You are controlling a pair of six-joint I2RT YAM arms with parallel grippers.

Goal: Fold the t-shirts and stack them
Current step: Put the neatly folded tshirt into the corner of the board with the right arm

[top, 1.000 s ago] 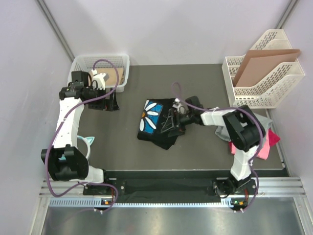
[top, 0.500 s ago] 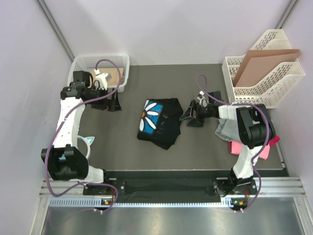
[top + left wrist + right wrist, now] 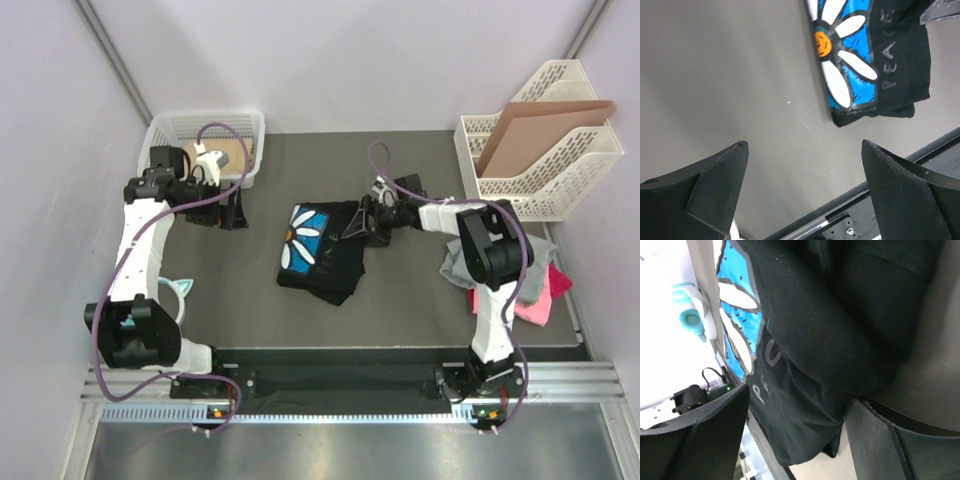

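The black t-shirt's folded edge (image 3: 357, 223) (image 3: 815, 392) bulges between my right gripper's open fingers, so next I will slide the gripper to the left in the top view, deeper over that edge, and close it.
A folded black t-shirt (image 3: 322, 262) with a blue-and-white daisy print lies in the middle of the table. My right gripper (image 3: 362, 222) is at its upper right edge, low over the table. In the right wrist view the black t-shirt (image 3: 840, 315) bulges between the right gripper's (image 3: 799, 397) jaws, which stand open around the folded edge. My left gripper (image 3: 232, 210) hovers open over bare table, left of the shirt; its wrist view shows the left gripper (image 3: 804, 145) with nothing in it and the black t-shirt (image 3: 895, 75) beyond. A grey t-shirt (image 3: 456, 264) and a pink t-shirt (image 3: 540, 306) lie crumpled at the right, partly behind the right arm.
A white basket (image 3: 170, 130) stands at the back left, close behind the left gripper. A white file rack (image 3: 535, 190) at the back right holds a brown cardboard sheet (image 3: 540, 125). A teal-and-white object (image 3: 178, 290) lies by the left arm. A black rail (image 3: 380, 355) runs along the front edge.
The right gripper drew back to the right off the black shirt, then came back to its upper right edge. The left arm has stayed put.
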